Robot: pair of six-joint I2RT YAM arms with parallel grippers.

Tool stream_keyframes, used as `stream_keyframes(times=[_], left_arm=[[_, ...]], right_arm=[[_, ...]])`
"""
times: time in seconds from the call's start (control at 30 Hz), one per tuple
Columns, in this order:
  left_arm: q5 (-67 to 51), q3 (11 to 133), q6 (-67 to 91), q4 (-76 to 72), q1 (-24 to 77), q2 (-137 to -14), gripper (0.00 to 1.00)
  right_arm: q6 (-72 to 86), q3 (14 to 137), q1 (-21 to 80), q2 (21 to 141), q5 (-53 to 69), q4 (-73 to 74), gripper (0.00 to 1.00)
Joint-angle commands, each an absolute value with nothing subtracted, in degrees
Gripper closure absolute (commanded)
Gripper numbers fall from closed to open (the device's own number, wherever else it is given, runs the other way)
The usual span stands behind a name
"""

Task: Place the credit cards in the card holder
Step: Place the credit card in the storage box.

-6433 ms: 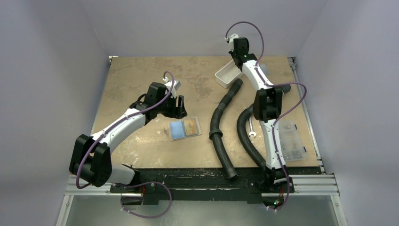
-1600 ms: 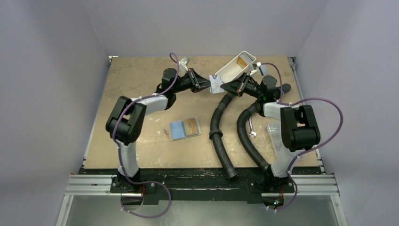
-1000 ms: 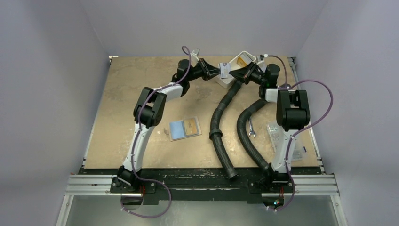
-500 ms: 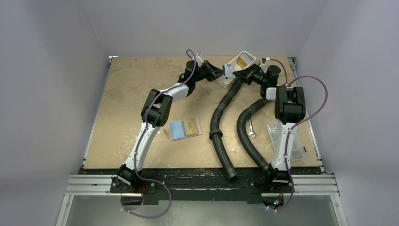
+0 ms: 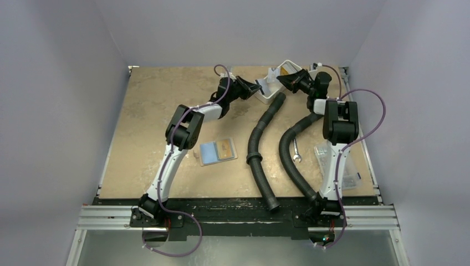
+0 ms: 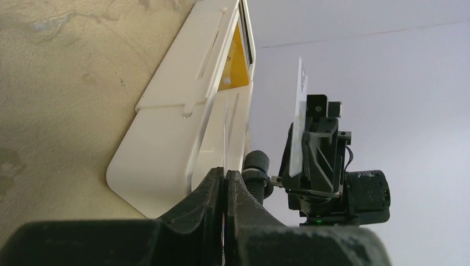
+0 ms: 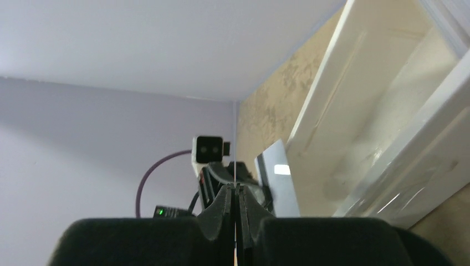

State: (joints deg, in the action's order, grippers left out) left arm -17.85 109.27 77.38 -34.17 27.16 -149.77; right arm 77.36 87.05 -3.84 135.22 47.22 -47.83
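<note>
The white tray's end with the stacked cards is below the robot's right gripper and outward of it, so the gripper needs to move outward, turn its fingers down and let go of this card beside those cards.
The tan card holder [image 5: 197, 156] lies open mid-table with a light blue card [image 5: 208, 152] and an orange-tan card [image 5: 224, 148] in it. Both arms reach to the far edge beside the white tray [image 5: 269, 93]. My left gripper [image 5: 258, 88] [image 6: 225, 173] is shut on a thin grey-blue credit card [image 7: 274, 183], which I see edge-on in its own view. My right gripper [image 5: 281, 80] [image 7: 235, 188] is shut on a pale credit card [image 6: 299, 122], also edge-on between its own jaws. The two grippers face each other a short way apart.
The white tray [image 6: 177, 138] [image 7: 354, 127] is tilted and shows something yellow-orange [image 6: 235, 61] inside. Two black corrugated hoses [image 5: 258, 138] [image 5: 291, 160] run from the tray toward the near edge. A wrench [image 5: 296, 151] lies between them and a clear compartment box [image 5: 345, 166].
A second ago both gripper tips met at a pale card beside the tray. My left gripper has since shifted right, my right one has drawn back, and the tips stand apart.
</note>
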Motion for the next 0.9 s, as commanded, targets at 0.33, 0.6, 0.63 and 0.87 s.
stream_keyframes(times=[0.33,0.6,0.63,0.87], left_arm=[[-22.23,107.84,72.56,-34.05,27.6,-138.24,1.0],[-27.13,105.6,62.61,-21.38,27.68,-128.56,1.0],[-27.53,104.44,61.16,-19.66,27.69,-127.13,1.0],[-29.85,95.58,51.25,-10.76,27.69,-116.83,1.0]], right_arm=[[42.71,108.71,-4.38,132.39,28.0,-1.02,0.99],[17.91,120.33,-3.92,134.19,21.38,14.16,1.0],[15.66,121.17,-3.76,134.43,21.21,15.06,1.0],[2.26,122.98,-1.55,134.31,16.18,16.88,1.0]])
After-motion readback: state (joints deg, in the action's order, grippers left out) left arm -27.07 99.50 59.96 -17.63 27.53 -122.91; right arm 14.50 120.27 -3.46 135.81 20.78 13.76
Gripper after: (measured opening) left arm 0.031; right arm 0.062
